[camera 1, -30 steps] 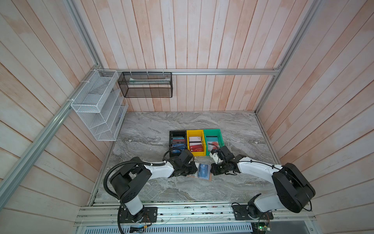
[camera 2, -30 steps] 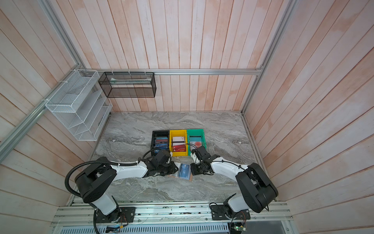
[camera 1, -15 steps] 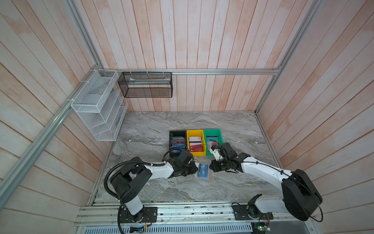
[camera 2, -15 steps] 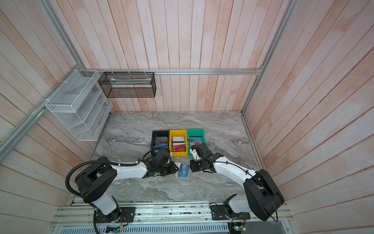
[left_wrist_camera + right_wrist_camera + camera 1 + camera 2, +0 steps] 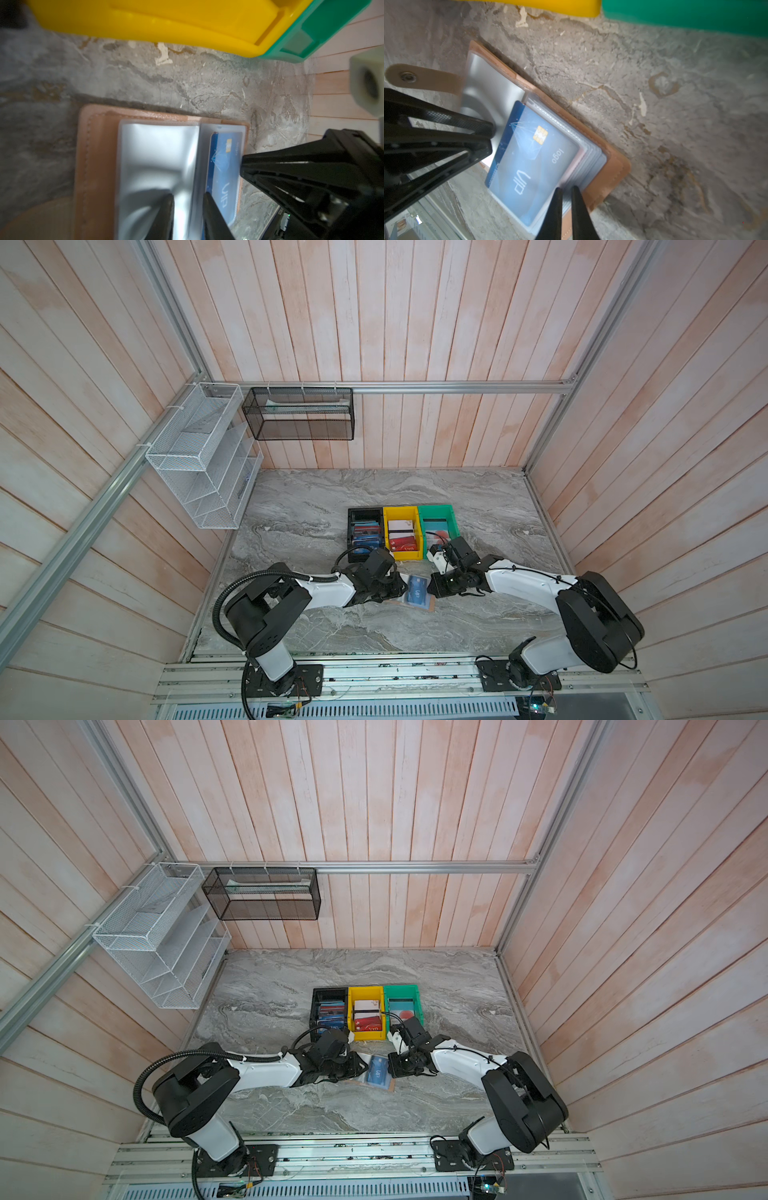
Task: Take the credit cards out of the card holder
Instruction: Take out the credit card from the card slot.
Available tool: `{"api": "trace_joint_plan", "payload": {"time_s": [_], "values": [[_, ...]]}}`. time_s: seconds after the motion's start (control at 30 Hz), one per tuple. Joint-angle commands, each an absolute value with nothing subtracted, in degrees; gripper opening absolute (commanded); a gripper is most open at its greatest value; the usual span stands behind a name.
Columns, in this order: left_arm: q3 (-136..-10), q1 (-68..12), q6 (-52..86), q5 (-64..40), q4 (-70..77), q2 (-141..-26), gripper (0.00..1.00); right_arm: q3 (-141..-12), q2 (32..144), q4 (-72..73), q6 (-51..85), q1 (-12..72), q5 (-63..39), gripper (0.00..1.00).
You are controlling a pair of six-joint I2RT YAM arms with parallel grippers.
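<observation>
I will slide the fingers of my left gripper toward my right gripper next and close them on the blue card's dark edge (image 5: 209, 180), which sticks out of its sleeve beside them.
The tan card holder (image 5: 431, 605) (image 5: 390, 1085) lies open on the marble table between both grippers. A blue credit card lettered "VIP" (image 5: 529, 162) (image 5: 224, 166) sits in its top clear sleeve. My left gripper (image 5: 188, 197) (image 5: 401, 590) rests its tips on the sleeves near the fold, jaws a little apart, open. At the sleeve stack's outer edge my right gripper (image 5: 566, 188) (image 5: 432, 591) is shut to a slit. I cannot tell if it pinches a sleeve. The holder's snap strap (image 5: 409, 78) sticks up off the table.
Just behind the holder a black bin (image 5: 365, 514), a yellow bin (image 5: 401, 512) and a green bin (image 5: 436, 510) stand side by side with cards inside. A white wire rack (image 5: 199, 456) and a black mesh basket (image 5: 299, 418) hang on the walls.
The right arm's elbow swung out to the right half a second ago and has come back, while its gripper stayed at the holder's edge. The left arm has barely moved.
</observation>
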State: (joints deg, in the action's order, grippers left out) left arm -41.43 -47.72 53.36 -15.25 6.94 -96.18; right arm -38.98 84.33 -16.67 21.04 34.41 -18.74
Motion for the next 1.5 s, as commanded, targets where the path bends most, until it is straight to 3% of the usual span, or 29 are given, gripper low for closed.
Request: {"api": "trace_joint_plan", "payload": {"time_s": [0.0, 0.63, 1.47], "values": [[-40.12, -47.55, 53.44, -16.34, 8.92, -94.89, 0.29, -37.6, 85.15, -16.79, 21.23, 34.71, -18.03, 0.13], [-40.99, -47.15, 53.96, -18.89, 12.81, -99.03, 0.29, -36.85, 86.12, -16.75, 21.1, 34.57, -17.15, 0.13], [-40.8, -46.93, 53.79, -19.55, 13.18, -100.3, 0.1, -36.31, 85.78, -17.01, 20.98, 34.1, -17.22, 0.13]]}}
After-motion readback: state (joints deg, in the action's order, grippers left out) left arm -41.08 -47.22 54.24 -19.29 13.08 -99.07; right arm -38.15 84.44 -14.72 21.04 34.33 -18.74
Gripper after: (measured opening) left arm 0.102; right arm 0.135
